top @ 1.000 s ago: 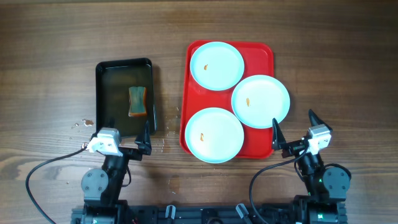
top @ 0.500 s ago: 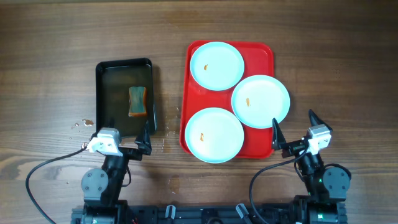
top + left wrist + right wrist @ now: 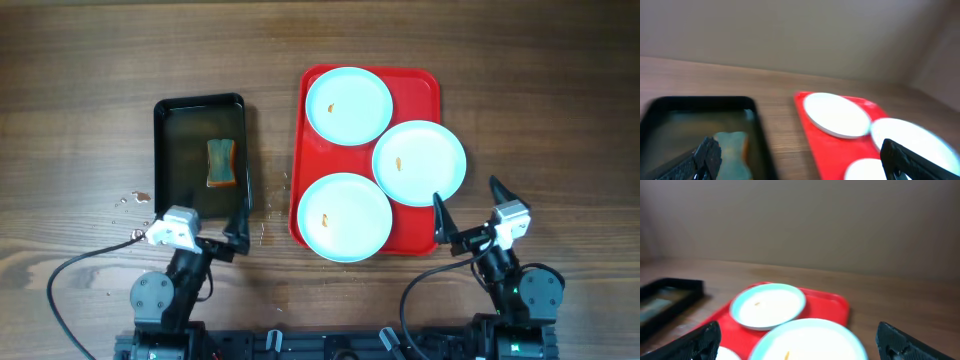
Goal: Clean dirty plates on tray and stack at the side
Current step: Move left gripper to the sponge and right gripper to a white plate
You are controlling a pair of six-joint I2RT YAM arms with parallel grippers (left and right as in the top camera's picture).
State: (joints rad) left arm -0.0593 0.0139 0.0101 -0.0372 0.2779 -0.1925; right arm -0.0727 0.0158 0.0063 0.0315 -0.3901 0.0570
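The near plate has an orange smear, so I will next lift my right gripper and tilt it downward, then lower it onto that plate's rim (image 3: 385, 199) (image 3: 737, 355) beside the overhanging plate.
The red tray (image 3: 420, 90) lies right of centre with three pale blue-white plates on it, each with a small orange smear: a far plate (image 3: 348, 105), a right plate (image 3: 419, 162) overhanging the tray's right rim, and a near plate (image 3: 345, 216). My left gripper (image 3: 197, 222) is open and empty, low at the near end of the black tray. My right gripper (image 3: 468, 205) is open and empty, just near-right of the right plate. The left wrist view shows its gripper (image 3: 802, 160) facing the tray (image 3: 830, 145). The right wrist view shows its gripper (image 3: 800, 342) facing the right plate (image 3: 810, 340).
A black tray (image 3: 158, 150) with shallow water holds a green-and-orange sponge (image 3: 220, 163), left of the red tray. Water droplets (image 3: 135, 198) lie on the wood table beside it. Cables trail from both arm bases at the near edge.
Both grippers have shifted slightly: the left one a little right, the right one a little left toward the tray. Plates, trays and sponge have not moved.
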